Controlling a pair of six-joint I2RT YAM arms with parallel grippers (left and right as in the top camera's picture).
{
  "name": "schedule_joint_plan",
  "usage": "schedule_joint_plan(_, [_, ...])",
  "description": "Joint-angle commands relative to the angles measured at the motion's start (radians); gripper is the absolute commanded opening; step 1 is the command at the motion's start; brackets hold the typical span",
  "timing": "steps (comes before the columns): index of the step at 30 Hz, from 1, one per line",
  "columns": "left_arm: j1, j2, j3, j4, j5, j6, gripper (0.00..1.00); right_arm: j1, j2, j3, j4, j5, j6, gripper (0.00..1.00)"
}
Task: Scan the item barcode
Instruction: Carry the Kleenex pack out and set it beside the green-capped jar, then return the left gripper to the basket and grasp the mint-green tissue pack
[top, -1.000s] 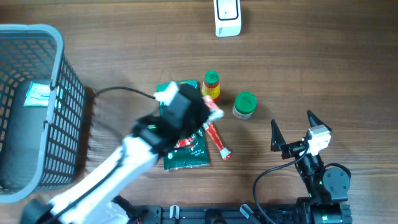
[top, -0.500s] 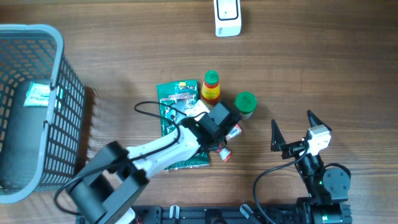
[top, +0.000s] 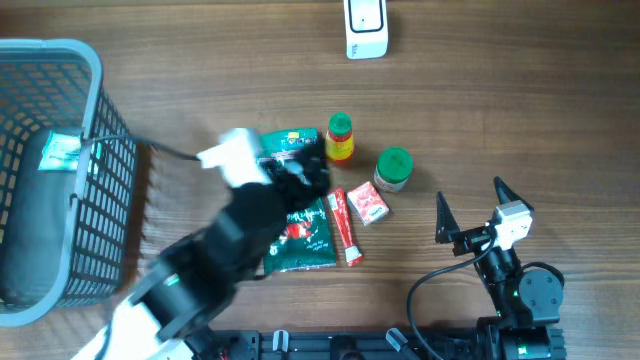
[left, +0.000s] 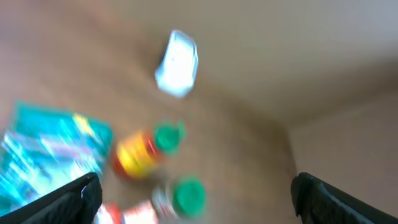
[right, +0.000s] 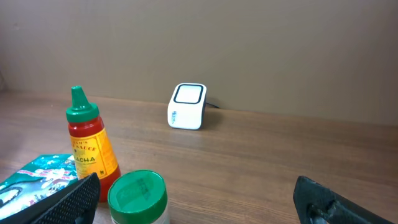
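My left gripper swings across the basket's rim next and down onto the packaged item (top: 61, 153), since that lies below the gripper, to its left in the overhead view.
A small red-and-white box (top: 368, 205) lies flat on the table beside a red tube (top: 345, 230) and a green packet (top: 300, 238). Behind them stand a sauce bottle (top: 340, 138) and a green-lidded jar (top: 393, 168). The white scanner (top: 366, 28) sits at the far edge. My left gripper (top: 300, 175) is a blur above the packet's far end. In the left wrist view it (left: 199, 202) is wide open and holds nothing, with the bottle (left: 140, 152), jar (left: 186, 196) and scanner (left: 177, 62) ahead. My right gripper (top: 472, 205) rests open at the near right.
A grey basket (top: 105, 180) stands at the left with a packaged item (top: 60, 150) inside. In the right wrist view the open gripper (right: 199, 205) faces the jar (right: 137, 196), the bottle (right: 90, 143) and the scanner (right: 186, 106) near the back wall.
My left gripper opened and let go of the small red-and-white box, which now lies beside the tube. The left arm then swung back to the left. The right arm has not moved.
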Motion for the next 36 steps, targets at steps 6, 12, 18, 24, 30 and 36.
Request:
schedule_joint_plan(6, [0.567,-0.085,0.298,-0.106,-0.217,0.432,1.0,0.005,-0.008,-0.001,0.003,0.006,-0.009,1.0])
schedule_joint_plan(12, [1.064,0.054,0.377,-0.22,0.084,0.383,1.0,0.005,-0.008,-0.001,0.003,0.006,-0.009,1.0])
schedule_joint_plan(18, [1.442,0.311,0.398,-0.215,0.555,0.323,1.0,0.005,-0.008,-0.001,0.003,0.005,-0.009,1.0])
schedule_joint_plan(24, [1.505,0.615,0.397,-0.219,0.581,0.323,1.0,0.005,-0.008,-0.001,0.003,0.006,-0.009,0.99])
schedule_joint_plan(30, [1.503,0.888,0.394,-0.174,0.581,0.259,0.91,0.005,-0.008,-0.001,0.003,0.006,-0.008,1.0])
schedule_joint_plan(36, [1.502,1.048,0.394,-0.098,0.581,0.24,0.91,0.005,-0.008,-0.001,0.003,0.005,-0.008,1.0])
